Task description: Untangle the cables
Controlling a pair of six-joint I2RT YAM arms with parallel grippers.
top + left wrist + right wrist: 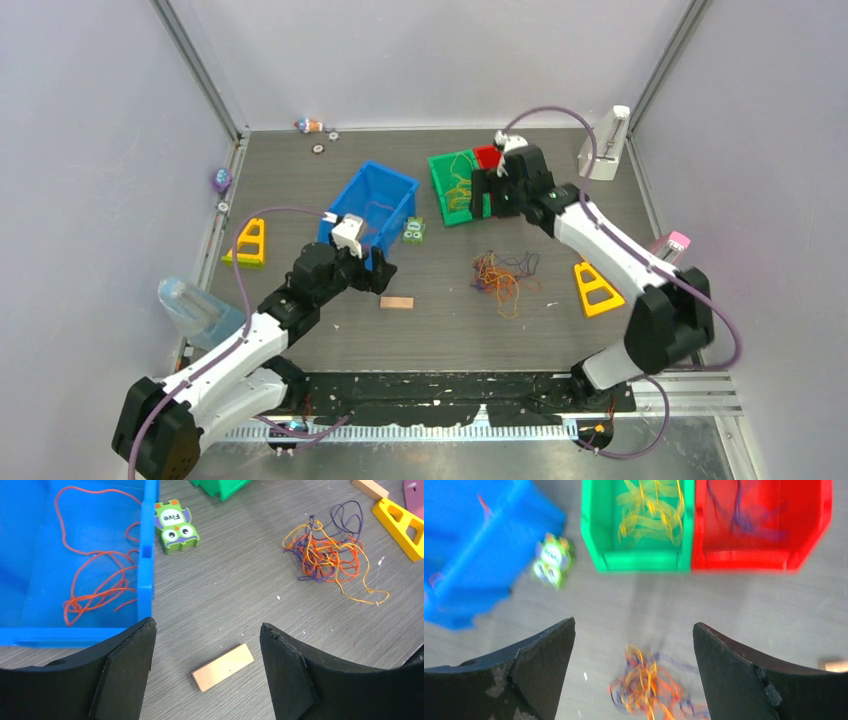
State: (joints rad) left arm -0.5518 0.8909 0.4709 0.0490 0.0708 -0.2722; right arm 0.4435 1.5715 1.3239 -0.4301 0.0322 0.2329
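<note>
My right gripper should move back and down onto the purple cable loop next. The loop lies below and back from the gripper, clear of the orange-red and yellow pieces of cable.
A tangle of orange-red, yellow and purple cables (503, 275) lies on the table right of centre; it also shows in the left wrist view (330, 555) and, blurred, in the right wrist view (649, 690). Orange-red cable (97, 580) lies in the blue bin (372, 205). Yellow cables (649, 510) lie in the green bin (455, 185), and purple cable (744, 515) lies in the red bin (487, 157). My left gripper (206, 627) is open and empty beside the blue bin's near corner. My right gripper (634, 625) is open and empty, above the table near the green bin's front edge.
A small wooden block (222, 667) lies under my left gripper. A green owl block (175, 525) sits beside the blue bin. Yellow triangles lie at left (248, 243) and right (597, 290). A white object (605, 150) stands at the back right, and a clear plastic item (195, 305) lies at the left edge.
</note>
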